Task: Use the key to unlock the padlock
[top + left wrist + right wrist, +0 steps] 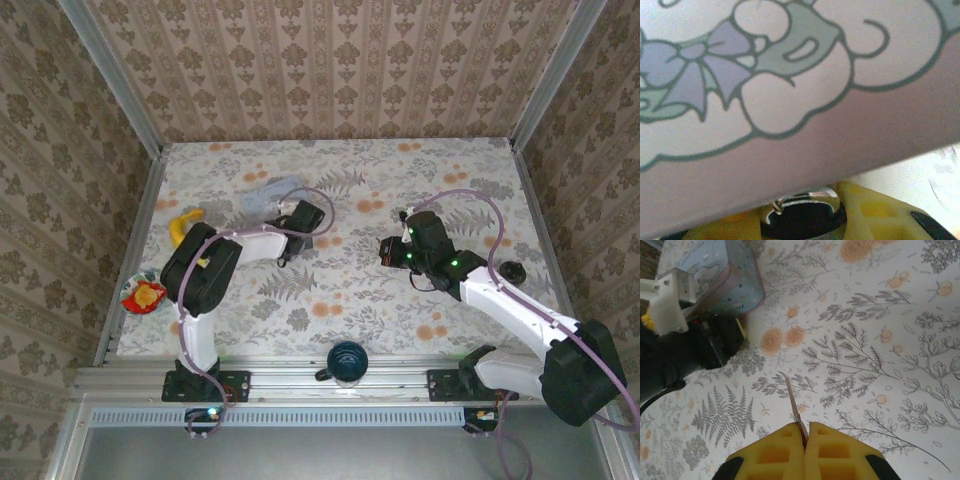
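Observation:
Next, my left gripper draws the tin (270, 195) back toward the nearest orange flowers on the tablecloth and releases it, since the tin stands apart from the key.
Close to the left wrist camera, the padlock (807, 214), a dark body with a shiny metal shackle, sits between the yellow fingers (875, 216) of my left gripper (805, 227), which is shut on it. It lies right against the pale blue cartoon tin (790, 100). From above, the left gripper (300, 222) is at the tin's (270, 195) right side. My right gripper (806, 437) is shut on the key (794, 402), whose thin blade sticks out over the tablecloth towards the left arm (700, 342). From above, the right gripper (388, 250) hovers mid-table, apart from the left one.
A banana (183, 228) and a red snack bag (143, 295) lie at the table's left edge. A dark teal mug (347, 362) stands at the near edge between the arm bases. A small black object (513, 271) sits at the right. Wallpapered walls enclose the table.

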Tool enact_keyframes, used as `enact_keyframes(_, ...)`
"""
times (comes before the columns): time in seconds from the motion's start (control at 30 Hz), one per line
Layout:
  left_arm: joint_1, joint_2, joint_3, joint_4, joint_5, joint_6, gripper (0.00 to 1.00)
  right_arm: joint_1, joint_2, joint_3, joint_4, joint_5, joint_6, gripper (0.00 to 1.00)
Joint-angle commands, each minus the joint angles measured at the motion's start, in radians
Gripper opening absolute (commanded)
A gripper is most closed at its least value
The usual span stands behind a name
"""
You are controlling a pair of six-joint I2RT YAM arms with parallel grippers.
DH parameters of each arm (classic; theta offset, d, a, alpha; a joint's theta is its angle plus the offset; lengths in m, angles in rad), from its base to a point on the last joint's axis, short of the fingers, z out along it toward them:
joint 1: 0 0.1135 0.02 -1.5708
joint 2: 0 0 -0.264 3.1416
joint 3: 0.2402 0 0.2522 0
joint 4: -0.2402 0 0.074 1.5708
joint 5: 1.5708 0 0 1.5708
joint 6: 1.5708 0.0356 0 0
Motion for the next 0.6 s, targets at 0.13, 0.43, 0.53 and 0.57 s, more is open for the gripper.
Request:
enact_keyframes(0.13, -0.133, -0.134, -0.114, -0.051, 0.003, -0.111, 0.07, -0.006, -0.056, -0.048, -0.009, 0.024, 0.009, 0.0)
enact_keyframes(0.43, -0.232, -0.182, -0.178, -0.064, -0.036, -0.222, 0.17, -0.004, -0.078, -0.083, -0.008, 0.021, 0.038, 0.0)
enact_keyframes(0.53, -0.236, -0.182, -0.185, -0.07, -0.04, -0.237, 0.27, -0.004, -0.082, -0.085, -0.015, 0.022, 0.039, 0.0)
enact_keyframes(0.57, -0.235, -0.187, -0.185, -0.075, -0.049, -0.238, 0.32, -0.004, -0.083, -0.085, -0.018, 0.023, 0.039, 0.0)
